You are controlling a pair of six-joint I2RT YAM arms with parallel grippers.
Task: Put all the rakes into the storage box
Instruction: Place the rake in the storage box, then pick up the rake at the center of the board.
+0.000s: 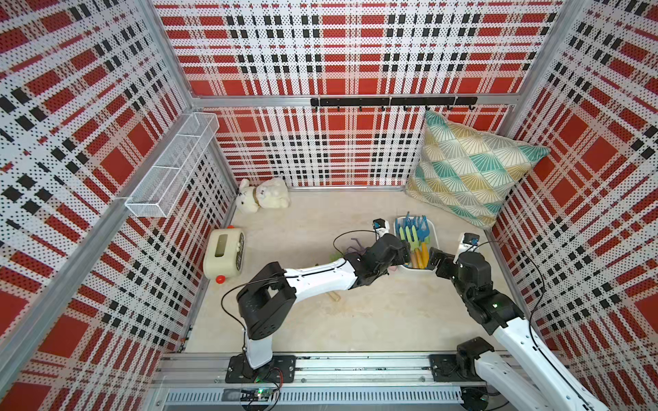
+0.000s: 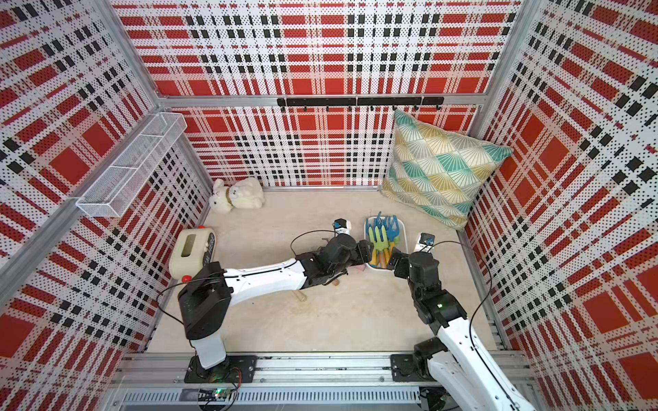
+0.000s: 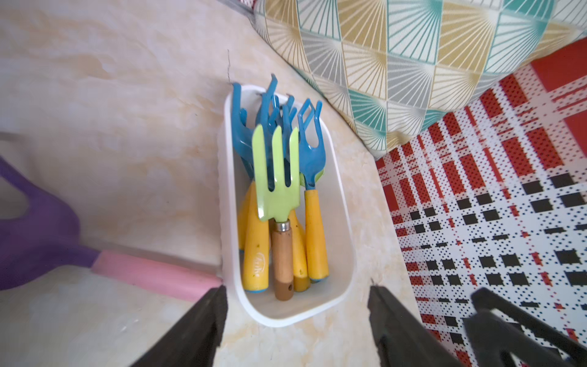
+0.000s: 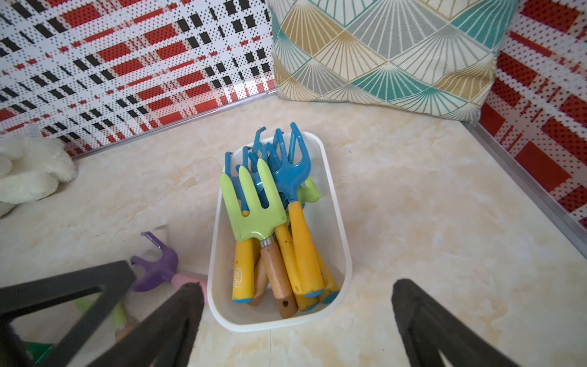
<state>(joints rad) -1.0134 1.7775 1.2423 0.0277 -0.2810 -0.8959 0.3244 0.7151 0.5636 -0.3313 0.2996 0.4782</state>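
Note:
The light green rake's handle (image 4: 124, 332) is to the left of my right gripper on the table, beyond the purple rake (image 4: 158, 267). I need to swing my right gripper past the box and down onto that handle next.
The white storage box (image 1: 432, 223) (image 2: 404, 227) stands on the table in front of the pillow and holds several rakes. On top of the pile lies a green rake (image 3: 276, 190) (image 4: 254, 216) with a wooden handle, touched by no finger. My left gripper (image 3: 297, 292) (image 1: 406, 249) hangs open over the box's near end, nothing between its fingers. My right gripper (image 4: 297, 286) (image 1: 432, 259) is open too, just off the same end. A purple rake (image 3: 41, 235) (image 4: 158, 267) with a pink handle lies on the table beside the box.
A patterned pillow (image 1: 470, 167) leans in the back right corner. A white plush toy (image 1: 263, 195) sits at the back left, a cream box (image 1: 224, 256) with a red knob by the left wall, a wire basket (image 1: 171, 167) above it. A wooden handle (image 1: 334, 296) pokes out under my left arm.

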